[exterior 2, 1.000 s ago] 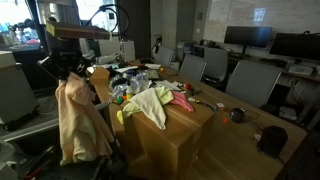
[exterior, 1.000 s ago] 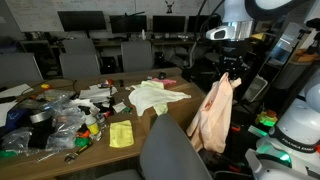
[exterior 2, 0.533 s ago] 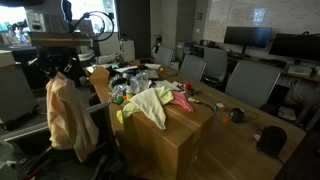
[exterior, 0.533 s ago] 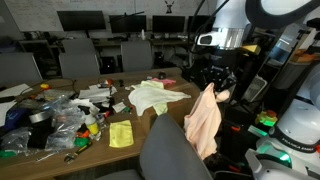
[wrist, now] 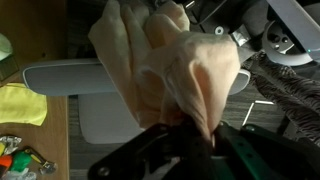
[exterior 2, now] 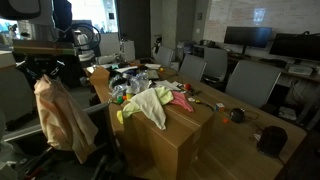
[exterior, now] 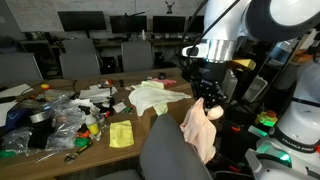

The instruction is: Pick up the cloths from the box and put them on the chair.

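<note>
The peach cloth is hanging beside the grey chair's backrest, so I will turn my gripper, carry the cloth over the backrest's top edge (exterior: 169, 125) (wrist: 80, 77) and let go of it there.
My gripper (exterior: 205, 97) is shut on a peach-pink cloth (exterior: 198, 132) that hangs below it, right beside the grey chair's backrest (exterior: 168, 150). In the wrist view the gripper (wrist: 195, 132) pinches the cloth's gathered top (wrist: 165, 60), with the chair's grey backrest (wrist: 60, 75) directly beneath. In an exterior view the same cloth (exterior 2: 55, 118) dangles from the gripper (exterior 2: 45, 80), off to the side of the brown box (exterior 2: 175, 145). A pale yellow-green cloth (exterior 2: 150, 105) and a white one drape over the box's top edge. The yellow-green cloth (exterior: 150, 97) also shows behind the chair.
A cluttered wooden table (exterior: 95, 150) holds clear plastic bags (exterior: 50, 125) and a small bright yellow cloth (exterior: 121, 134). Dark office chairs (exterior: 78, 62) and monitors stand behind. More chairs (exterior 2: 245, 82) line the table's far side. A white robot base (exterior: 295, 130) stands close by.
The gripper has carried the peach cloth downward and sideways, from beside the chair to right over its backrest. The cloths on the box have not moved.
</note>
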Robot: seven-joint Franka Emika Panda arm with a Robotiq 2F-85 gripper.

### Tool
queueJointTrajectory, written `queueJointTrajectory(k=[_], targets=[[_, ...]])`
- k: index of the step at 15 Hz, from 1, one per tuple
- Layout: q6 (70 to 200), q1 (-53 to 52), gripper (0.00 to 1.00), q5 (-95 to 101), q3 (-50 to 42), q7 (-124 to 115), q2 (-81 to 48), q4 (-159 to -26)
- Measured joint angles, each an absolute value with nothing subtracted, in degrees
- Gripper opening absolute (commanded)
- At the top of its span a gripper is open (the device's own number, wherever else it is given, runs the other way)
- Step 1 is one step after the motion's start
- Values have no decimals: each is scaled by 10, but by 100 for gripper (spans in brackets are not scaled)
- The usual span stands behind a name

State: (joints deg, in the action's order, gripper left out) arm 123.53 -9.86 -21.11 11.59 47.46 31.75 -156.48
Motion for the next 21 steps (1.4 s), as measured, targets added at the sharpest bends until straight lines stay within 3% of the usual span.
queueJointTrajectory(k=[9,21], targets=[[1293,-157,3,-301,34,401,258,-1527],[1364,-162,3,-298,53,360,162,-1519]])
